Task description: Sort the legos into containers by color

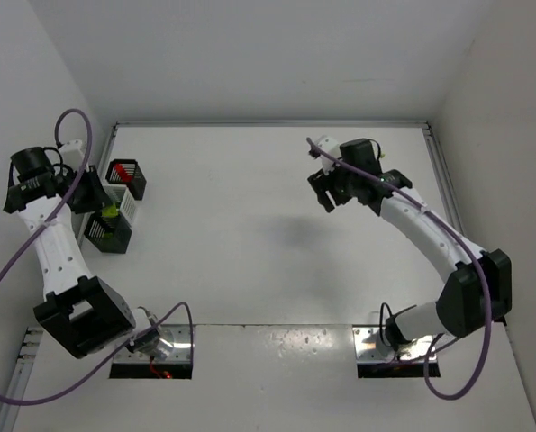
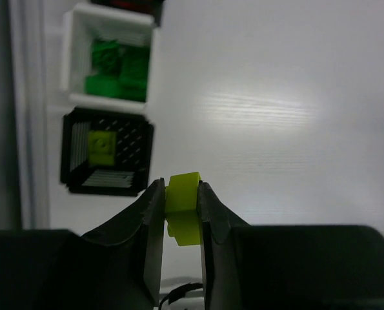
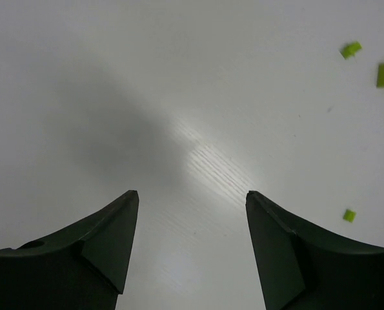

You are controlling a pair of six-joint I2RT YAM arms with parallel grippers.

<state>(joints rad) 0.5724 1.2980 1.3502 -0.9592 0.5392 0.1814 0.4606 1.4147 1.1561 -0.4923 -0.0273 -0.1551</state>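
My left gripper needs to move toward the side of the nearer black container next, then down over that container's opening (image 1: 108, 233) (image 2: 108, 151) to let go, because a yellow-green lego is in that container.
My left gripper (image 2: 181, 186) is shut on a yellow-green lego (image 2: 182, 203), held above the table just near of the containers. In the left wrist view the white container (image 2: 71, 58) holds dark green legos (image 2: 117, 71). The black container (image 2: 68, 152) nearer to me holds one yellow-green lego (image 2: 101, 145). From above, a second black container (image 1: 140, 182) with red legos (image 1: 123, 171) stands at the far end of the row. My right gripper (image 3: 192, 194) hangs open over bare table, nothing between its fingers. Three loose yellow-green legos (image 3: 352, 49) lie to its right.
The three containers line up along the table's left edge (image 1: 105, 180), close to the side wall. The right arm (image 1: 430, 234) arches over the right half of the table. Cables loop round both arm bases at the near edge.
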